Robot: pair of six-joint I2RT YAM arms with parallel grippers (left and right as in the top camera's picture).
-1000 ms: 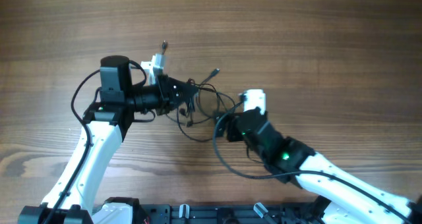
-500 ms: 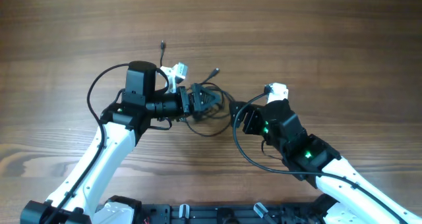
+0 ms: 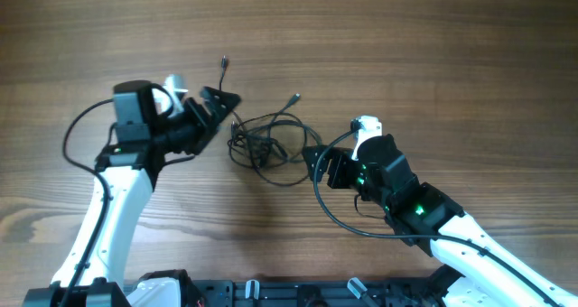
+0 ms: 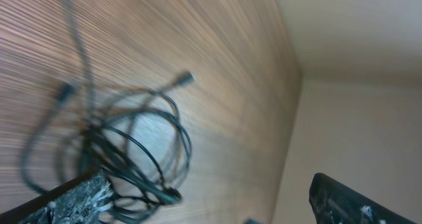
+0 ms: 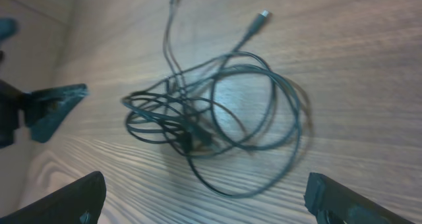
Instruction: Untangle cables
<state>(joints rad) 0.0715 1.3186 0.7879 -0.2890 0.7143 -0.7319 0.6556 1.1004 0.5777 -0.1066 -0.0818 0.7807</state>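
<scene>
The outer piece of the cable loop has bare wood on both sides, so next my right gripper needs to lower onto that cable piece's near bend (image 3: 304, 177) (image 5: 282, 173) and close.
The cables (image 3: 260, 145) lie on the wooden table as one tangled bundle of thin black loops between my two arms. One plug end (image 3: 295, 97) points up and right, and another (image 3: 224, 63) reaches toward the far side. My left gripper (image 3: 223, 114) is open just left of the bundle, holding nothing. In the left wrist view the cables (image 4: 92, 145) blur ahead of the left gripper (image 4: 214, 204). My right gripper (image 3: 312, 165) is open at the bundle's right edge. In the right wrist view the cables (image 5: 188, 128) spread in front of the right gripper (image 5: 208, 204), untouched.
Bare wood table (image 3: 406, 45) surrounds the bundle on all sides. A thicker black arm cable (image 3: 339, 224) loops beside my right wrist. One left finger (image 5: 56, 107) shows in the right wrist view, left of the bundle.
My left gripper opened, let go of the cables and drew back to the left. The bundle settled on the table. My right gripper moved slightly, still open.
</scene>
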